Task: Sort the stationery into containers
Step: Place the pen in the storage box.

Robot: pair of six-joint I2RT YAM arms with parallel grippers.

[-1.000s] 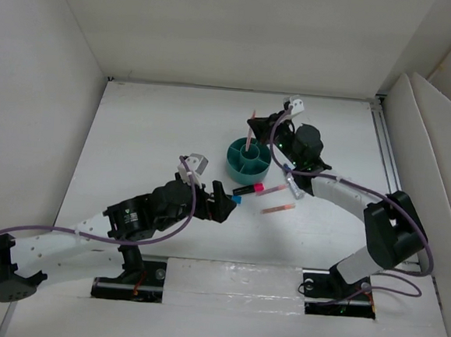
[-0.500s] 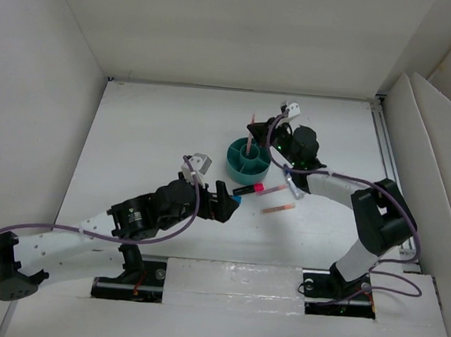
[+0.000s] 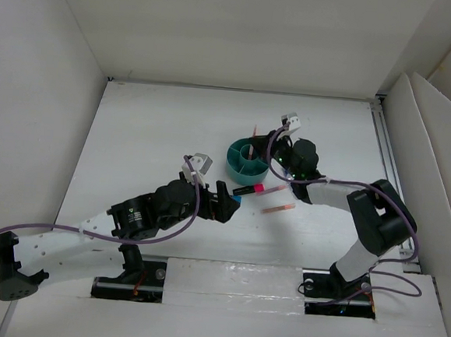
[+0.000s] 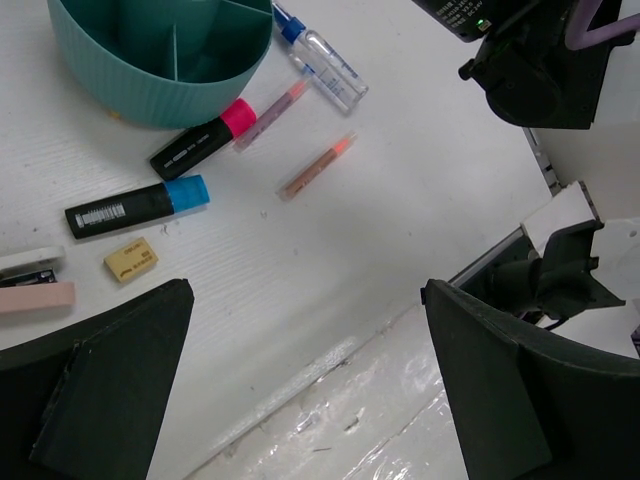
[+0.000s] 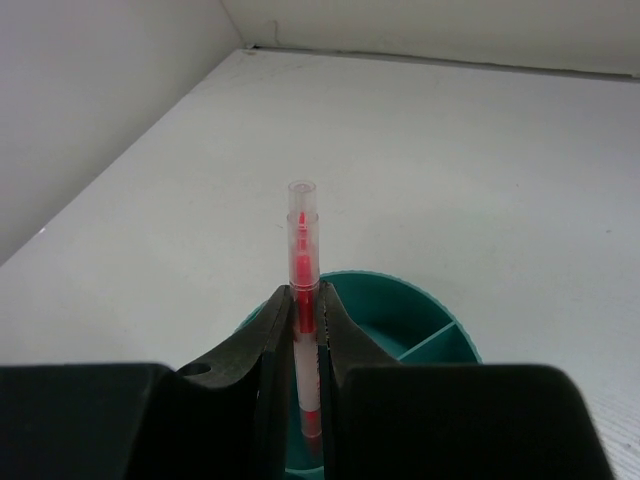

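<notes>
My right gripper lowers a little toward the teal organizer's middle cup [image 3: 250, 153] [image 5: 309, 442] next, then releases the pen. The pen's lower end already points down inside.
The teal organizer [image 3: 248, 161] stands mid-table. My right gripper [image 3: 262, 146] is shut on a thin pink-orange pen [image 3: 255, 130], held upright over the organizer's middle. In the right wrist view the pen [image 5: 302, 225] stands between the shut fingers [image 5: 275, 335], its lower end down inside the organizer [image 5: 410, 310]. My left gripper [image 3: 226, 204] is open and empty, well above the table near the organizer. Its wrist view shows a pink-ended marker [image 4: 205, 140], a blue-ended marker [image 4: 135, 207], a tan block [image 4: 131, 258], a pink eraser [image 4: 35, 298], a clear bottle [image 4: 325, 68] and two thin pens [image 4: 317, 166].
White walls close the table at the back and left. A white panel [image 3: 415, 137] leans at the right. A white and black item [image 4: 28, 264] lies by the eraser. The arm bases sit on a taped strip [image 3: 233, 274] at the near edge.
My right gripper has come down and a little nearer with the pen, bringing it lower over the organizer. My left gripper shifted slightly right early on, then stayed still.
</notes>
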